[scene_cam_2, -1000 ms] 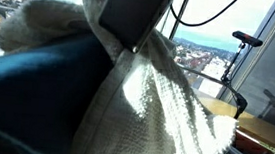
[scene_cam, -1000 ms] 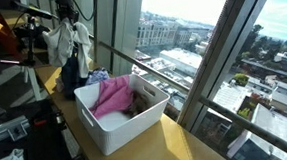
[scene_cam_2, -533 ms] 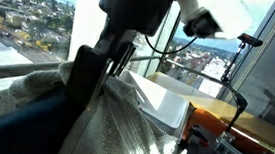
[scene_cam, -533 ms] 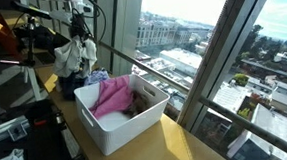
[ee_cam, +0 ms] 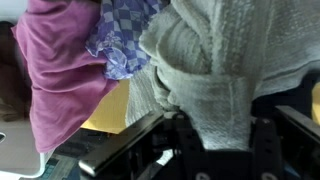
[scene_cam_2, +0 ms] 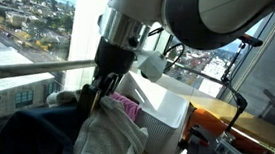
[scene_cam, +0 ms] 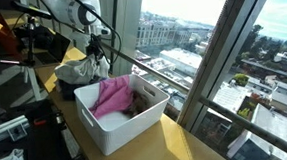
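Observation:
My gripper will next move down a little toward the laundry pile beside the white bin and let go of the cream knit cloth, because the cloth already hangs onto that pile.
My gripper is shut on a cream knit cloth and holds it low over a pile of laundry beside a white bin. In the wrist view the cream cloth is pinched between the black fingers, with the gripper at the bottom edge. A pink cloth and a blue checkered cloth lie just beyond it. In an exterior view the gripper stands over the cream cloth and a dark blue cloth.
The pink cloth lies inside the white bin on a wooden counter along a tall window. Camera stands and cables crowd the far end. A black stand rises behind the bin.
The gripper has come down and moved toward the bin with the cream cloth, which hung high a second ago and now rests on the pile.

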Controlling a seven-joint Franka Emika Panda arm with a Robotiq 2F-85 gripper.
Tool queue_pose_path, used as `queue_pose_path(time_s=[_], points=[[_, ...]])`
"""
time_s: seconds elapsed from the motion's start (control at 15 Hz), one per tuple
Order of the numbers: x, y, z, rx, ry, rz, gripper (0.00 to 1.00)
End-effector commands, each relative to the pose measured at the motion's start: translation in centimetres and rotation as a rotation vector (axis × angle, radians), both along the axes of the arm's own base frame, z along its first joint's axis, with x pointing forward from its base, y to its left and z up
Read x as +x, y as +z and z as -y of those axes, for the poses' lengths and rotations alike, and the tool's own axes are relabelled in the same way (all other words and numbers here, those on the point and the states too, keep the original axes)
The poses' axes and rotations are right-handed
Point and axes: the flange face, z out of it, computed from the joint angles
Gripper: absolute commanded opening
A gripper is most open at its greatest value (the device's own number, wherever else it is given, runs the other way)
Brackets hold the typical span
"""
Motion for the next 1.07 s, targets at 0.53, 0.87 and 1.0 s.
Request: queue_pose_path(time_s=[0.53, 0.87, 1.0], points=[[1.0, -9.4, -1.3, -0.009, 0.026, -0.033, 0.50], [2.2, -2.6, 0.3, -0.008, 0.017, 0.066, 0.85], [3.1, 0.6, 2.0, -0.020, 0.008, 0.126, 0.99]])
